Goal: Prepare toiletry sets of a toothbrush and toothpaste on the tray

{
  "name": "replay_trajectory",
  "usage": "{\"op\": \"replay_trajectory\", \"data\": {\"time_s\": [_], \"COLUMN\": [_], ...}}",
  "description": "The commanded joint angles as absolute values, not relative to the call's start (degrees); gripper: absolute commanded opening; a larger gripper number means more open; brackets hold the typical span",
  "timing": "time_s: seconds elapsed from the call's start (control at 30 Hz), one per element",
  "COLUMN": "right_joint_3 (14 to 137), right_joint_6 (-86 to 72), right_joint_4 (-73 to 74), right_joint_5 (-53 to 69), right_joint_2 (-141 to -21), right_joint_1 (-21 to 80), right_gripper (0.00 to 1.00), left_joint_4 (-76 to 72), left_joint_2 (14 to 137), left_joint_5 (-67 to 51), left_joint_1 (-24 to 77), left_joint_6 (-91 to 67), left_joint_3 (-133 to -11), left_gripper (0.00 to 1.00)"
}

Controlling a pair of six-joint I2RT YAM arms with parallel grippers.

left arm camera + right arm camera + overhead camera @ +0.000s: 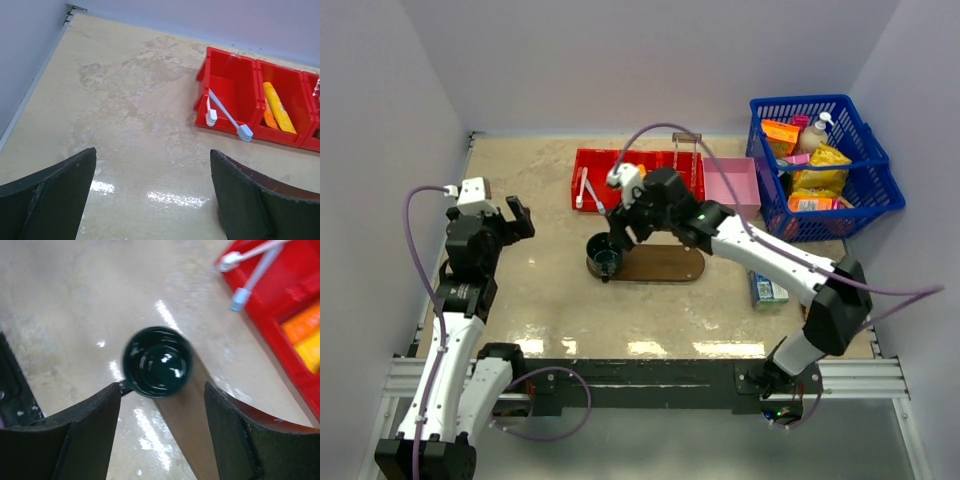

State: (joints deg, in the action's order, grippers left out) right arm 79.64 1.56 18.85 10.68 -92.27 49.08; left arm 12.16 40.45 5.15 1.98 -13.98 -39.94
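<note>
The right gripper swings and turns onto the clear rack's panel nearer the toothpaste next, since it stands outward and to the gripper's right in the top view.
The dark brown oval tray [665, 266] lies mid-table, and a dark green cup [605, 257] stands at its left end. My right gripper [620, 235] hovers just above that cup [157, 361], open, with nothing between its fingers [90, 430]. Two white toothbrushes [227, 115] lean in the left compartment of the red bin [230, 65]. A yellower toothpaste tube [279, 106] and a deep orange one [269, 114] lie in the middle compartment. My left gripper [152, 165] is open over bare table at the left, well away from the bin.
A pink square box [735, 186] sits right of the red bin. The blue basket [860, 200] of goods fills the back right corner. A small blue-green carton [770, 290] lies on the table under my right forearm. Walls close in on the left, back and right.
</note>
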Motion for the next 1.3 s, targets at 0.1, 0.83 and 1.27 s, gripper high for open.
{"op": "replay_trajectory", "data": {"time_s": [0.1, 0.83, 1.27], "right_joint_3": [72.6, 77.5, 91.2], "right_joint_6": [-7.5, -12.0, -14.8], "right_joint_4": [12.4, 11.9, 14.3], "right_joint_5": [0.9, 1.4, -3.2], "right_joint_2": [-79.9, -85.2, -102.4], "right_joint_1": [39.7, 24.9, 25.8], "right_gripper": [0.72, 0.57, 0.49], "left_joint_4": [11.1, 1.6, 2.4], "left_joint_2": [41.9, 55.2, 53.3], "left_joint_5": [7.1, -4.9, -4.0], "left_joint_1": [1.7, 4.5, 4.5], "left_joint_6": [-14.6, -10.7, -9.8], "left_joint_3": [-41.0, -49.9, -50.2], "left_gripper": [1.00, 0.97, 0.97]}}
